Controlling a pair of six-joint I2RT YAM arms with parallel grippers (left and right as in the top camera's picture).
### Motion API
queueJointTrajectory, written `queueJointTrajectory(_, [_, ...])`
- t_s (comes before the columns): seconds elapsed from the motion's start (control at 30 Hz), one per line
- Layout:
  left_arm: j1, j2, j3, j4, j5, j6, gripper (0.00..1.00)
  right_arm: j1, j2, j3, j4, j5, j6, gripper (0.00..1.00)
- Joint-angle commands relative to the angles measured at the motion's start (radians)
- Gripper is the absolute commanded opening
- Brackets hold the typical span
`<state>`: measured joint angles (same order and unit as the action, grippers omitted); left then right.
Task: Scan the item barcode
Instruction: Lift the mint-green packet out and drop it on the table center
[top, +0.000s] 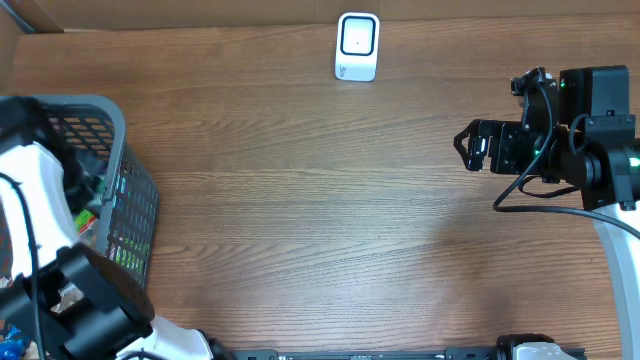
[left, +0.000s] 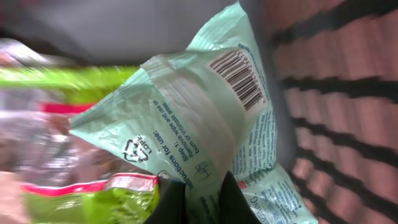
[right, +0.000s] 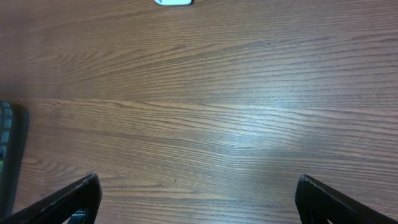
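My left gripper will lift over the basket's side, then move down to release the packet, as bare wood in the middle of the table lies to its right in the overhead view.
In the left wrist view, a pale mint-green packet (left: 186, 118) lies among other packets inside the basket. Its black barcode (left: 238, 79) faces the camera near the upper right corner. My left gripper (left: 202, 186) is shut on the packet's lower edge, and the film is pinched between the two black fingers (left: 171, 200). The white scanner (top: 357, 46) stands at the table's far edge, upright, with its pale, dark-rimmed window showing. At the right, my right gripper (top: 470, 146) hovers open over bare wood with nothing between its fingers (right: 74, 199).
The grey mesh basket (top: 125, 190) sits at the table's left edge, with the left arm (top: 40, 190) reaching down into it. Bright green packets with red strips (left: 93, 199) crowd around the held one. The basket wall (left: 336, 93) runs close on the right.
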<state>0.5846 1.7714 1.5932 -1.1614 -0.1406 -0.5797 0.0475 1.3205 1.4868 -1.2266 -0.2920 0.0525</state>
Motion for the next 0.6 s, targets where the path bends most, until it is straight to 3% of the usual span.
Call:
queueJointTrajectory(0.0, [0.005,-0.105,0.143,-0.074,-0.018,0.04,0.04,-0.004,-0.002,0.029,0.0,-0.01,-0.001,1.0])
queueJointTrajectory(0.2, [-0.01,-0.241,0.223,-0.113,0.119,0.164,0.04,-0.004,-0.002,0.029,0.005,-0.01,-0.001,1.0])
queueJointTrajectory(0.37, [-0.059,-0.348,0.223,-0.096,0.137,0.222,0.04,-0.004,-0.002,0.029,0.005,-0.01,-0.001,1.0])
queueJointTrajectory(0.57, [-0.256,-0.405,0.222,-0.049,0.317,0.44,0.05,-0.004,-0.002,0.029,0.006,-0.01,-0.001,1.0])
